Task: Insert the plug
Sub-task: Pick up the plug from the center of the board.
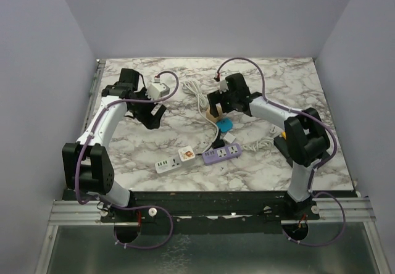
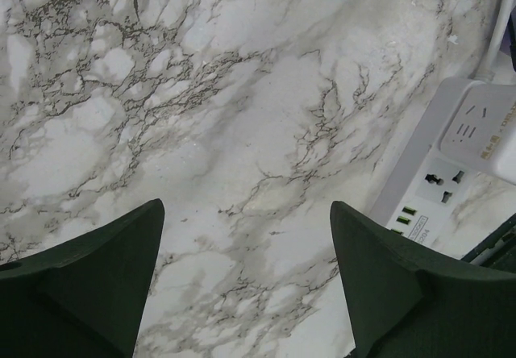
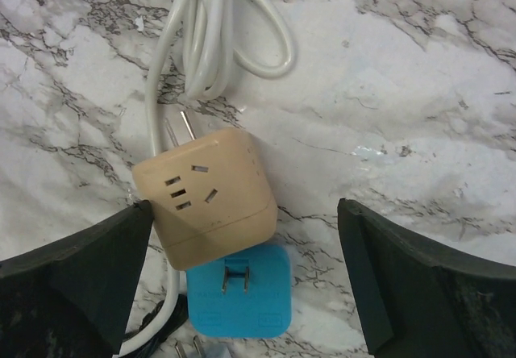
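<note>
My right gripper moves to the left in the right wrist view next, then comes down astride the beige cube [image 1: 213,115] below.
A blue plug [image 3: 239,291] lies flat on the marble with its two metal prongs facing up. It touches a beige cube socket [image 3: 210,197] just beyond it. My right gripper [image 3: 244,206] hangs open above both, its left finger close beside the cube, holding nothing. From above, the blue plug [image 1: 225,124] and the beige cube [image 1: 213,115] sit under the right gripper [image 1: 215,108]. My left gripper [image 2: 246,206] is open over bare marble, with a white power strip [image 2: 459,164] to its right. In the top view the left gripper [image 1: 153,116] is well left of the plug.
A coiled white cable [image 3: 210,35] lies beyond the cube, with the cube's own prongs [image 3: 181,128] showing behind it. A white power strip [image 1: 176,161] and a purple one [image 1: 222,155] lie end to end near the front. Black cord runs beside them.
</note>
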{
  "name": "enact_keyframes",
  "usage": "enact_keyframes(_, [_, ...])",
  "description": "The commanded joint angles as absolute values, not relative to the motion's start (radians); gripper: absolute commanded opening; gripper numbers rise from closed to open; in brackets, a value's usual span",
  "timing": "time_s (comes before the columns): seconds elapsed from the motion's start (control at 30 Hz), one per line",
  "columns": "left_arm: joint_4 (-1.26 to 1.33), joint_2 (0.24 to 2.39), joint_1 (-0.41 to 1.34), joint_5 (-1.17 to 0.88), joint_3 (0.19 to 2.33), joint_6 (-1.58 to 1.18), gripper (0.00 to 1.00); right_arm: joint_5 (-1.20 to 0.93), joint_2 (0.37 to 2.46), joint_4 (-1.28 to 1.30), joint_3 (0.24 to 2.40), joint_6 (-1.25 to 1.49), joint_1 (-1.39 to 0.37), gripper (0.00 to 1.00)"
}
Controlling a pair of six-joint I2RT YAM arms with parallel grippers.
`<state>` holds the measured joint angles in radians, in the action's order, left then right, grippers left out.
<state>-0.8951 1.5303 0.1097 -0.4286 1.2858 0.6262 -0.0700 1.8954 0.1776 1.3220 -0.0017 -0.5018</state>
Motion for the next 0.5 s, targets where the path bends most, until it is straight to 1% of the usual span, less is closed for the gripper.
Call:
enact_keyframes(0.0, [-0.991, 1.512, 0.108, -0.407, 1.317, 0.612, 0.84, -0.132, 1.946, 0.141, 1.367, -0.029, -0.501, 0.98])
enact_keyframes(0.17, [-0.990, 1.465, 0.108, -0.394, 1.319, 0.627, 0.84, -0.161, 1.982, 0.172, 1.392, -0.011, -0.511, 0.87])
enact_keyframes(0.27, [-0.990, 1.447, 0.109, -0.396, 1.333, 0.627, 0.84, -0.141, 1.990, 0.186, 1.395, -0.009, -0.522, 0.81])
enact_keyframes(0.37, [-0.988, 1.439, 0.109, -0.406, 1.345, 0.626, 0.84, -0.144, 1.984, 0.192, 1.378, -0.010, -0.525, 0.81])
enact_keyframes(0.47, [-0.988, 1.439, 0.109, -0.410, 1.357, 0.616, 0.84, -0.155, 1.954, 0.161, 1.330, -0.007, -0.528, 0.84])
